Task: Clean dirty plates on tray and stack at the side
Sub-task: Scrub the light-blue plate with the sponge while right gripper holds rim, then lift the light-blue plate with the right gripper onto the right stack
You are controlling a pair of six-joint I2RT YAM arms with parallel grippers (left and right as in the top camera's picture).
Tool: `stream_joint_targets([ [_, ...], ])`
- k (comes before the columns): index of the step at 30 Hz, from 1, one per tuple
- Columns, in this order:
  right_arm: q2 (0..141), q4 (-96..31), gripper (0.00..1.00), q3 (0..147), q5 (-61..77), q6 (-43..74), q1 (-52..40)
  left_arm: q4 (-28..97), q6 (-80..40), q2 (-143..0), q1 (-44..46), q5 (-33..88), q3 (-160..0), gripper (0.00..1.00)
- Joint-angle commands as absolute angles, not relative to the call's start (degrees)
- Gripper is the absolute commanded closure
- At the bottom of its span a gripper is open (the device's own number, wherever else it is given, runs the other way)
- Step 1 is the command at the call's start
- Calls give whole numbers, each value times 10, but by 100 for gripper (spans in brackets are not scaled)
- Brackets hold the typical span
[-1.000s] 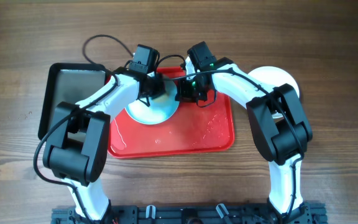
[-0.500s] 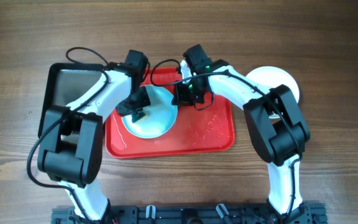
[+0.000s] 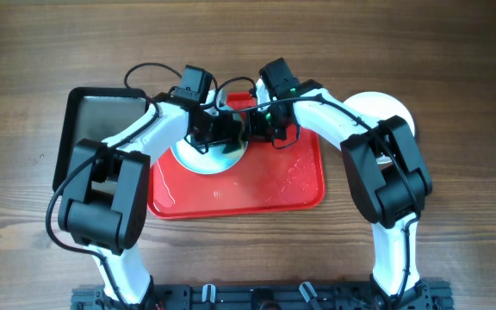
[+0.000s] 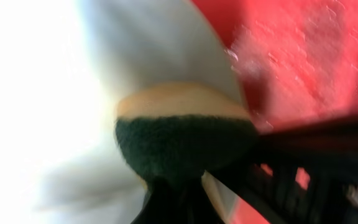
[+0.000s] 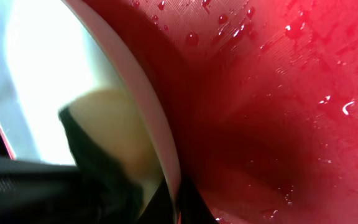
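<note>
The white plates are beside the tray. I should next lift my right gripper, move the plate to the right in the overhead view and lower it onto them.
A pale plate (image 3: pixel 203 159) sits tilted on the left part of the wet red tray (image 3: pixel 274 185). My right gripper (image 3: pixel 255 129) is shut on the plate's right rim; in the right wrist view its fingers (image 5: pixel 178 202) pinch the thin rim (image 5: pixel 143 99). My left gripper (image 3: pixel 222 131) is shut on a sponge with a yellow top and dark green pad (image 4: pixel 185 140), pressed against the plate's face (image 4: pixel 36 93). The sponge also shows in the right wrist view (image 5: pixel 107 124). More white plates (image 3: pixel 394 110) lie on the table to the right of the tray, partly hidden by the right arm.
A smaller dark metal tray (image 3: pixel 93 129) lies against the red tray's left side. Water drops cover the red tray's floor (image 5: pixel 278 93). The two grippers are close together over the tray's back left. Wooden table lies all around.
The left gripper with the sponge swept down-left across the plate, then back up-right towards the right gripper. The right gripper has stayed put on the rim.
</note>
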State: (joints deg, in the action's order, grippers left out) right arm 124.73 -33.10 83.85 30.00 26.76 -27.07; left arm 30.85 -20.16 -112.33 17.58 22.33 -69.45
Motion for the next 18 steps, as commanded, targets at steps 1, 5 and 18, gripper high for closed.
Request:
stream_joint_targets([
  [1, 1262, -337, 96, 840, 301, 270, -277, 340, -272, -1134, 157, -77, -740, 96],
  [5, 1262, -337, 96, 840, 300, 270, -277, 405, -278, -1134, 135, -205, -792, 96],
  [18, 1139, -452, 96, 840, 76, 270, -268, 544, -274, -1124, 53, 102, -863, 96],
])
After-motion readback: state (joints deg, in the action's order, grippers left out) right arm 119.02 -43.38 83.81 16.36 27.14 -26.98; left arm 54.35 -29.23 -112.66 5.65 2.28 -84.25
